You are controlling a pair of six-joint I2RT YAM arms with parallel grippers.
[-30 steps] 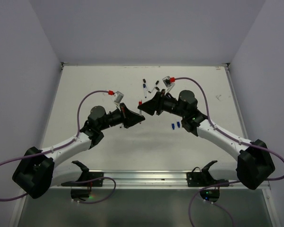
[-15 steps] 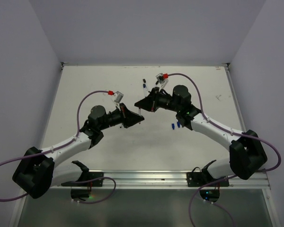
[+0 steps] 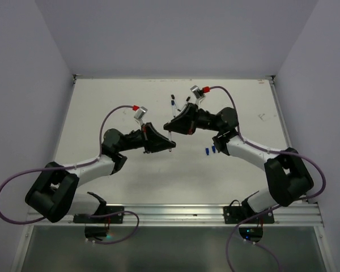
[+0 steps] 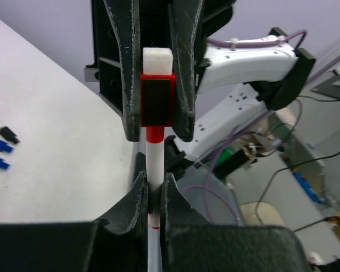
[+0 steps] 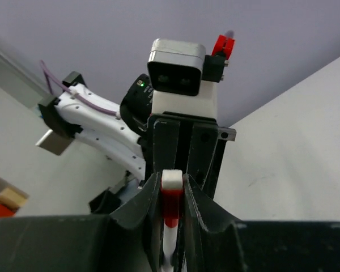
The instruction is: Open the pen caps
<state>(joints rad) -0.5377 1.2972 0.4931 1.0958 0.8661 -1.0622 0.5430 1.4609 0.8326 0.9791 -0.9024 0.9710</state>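
I should pull the red cap (image 4: pixel 157 102) off with my right gripper, across and down beside the loose caps, which are below the gripper and to its right in the top view.
A white pen (image 4: pixel 154 153) with a red pen cap (image 4: pixel 157 102) is held between both arms above the table. My left gripper (image 4: pixel 153 182) is shut on the white barrel (image 3: pixel 169 137). My right gripper (image 5: pixel 171 182) is shut on the red cap (image 5: pixel 170 203), whose white end plug (image 5: pixel 171 178) sticks out past the fingers. In the top view the left gripper (image 3: pixel 168 145) and right gripper (image 3: pixel 167 126) meet tip to tip at the table's middle. The cap sits on the pen.
Two loose blue caps (image 3: pixel 210 150) lie on the table right of the grippers, and they appear with a black cap (image 4: pixel 8 134) in the left wrist view. More pens (image 3: pixel 174 103) lie at the back centre behind the right arm.
The right gripper's jaws have closed onto the red cap. The left arm has shifted its posture but kept the pen nearly still, and the right gripper came to the pen.
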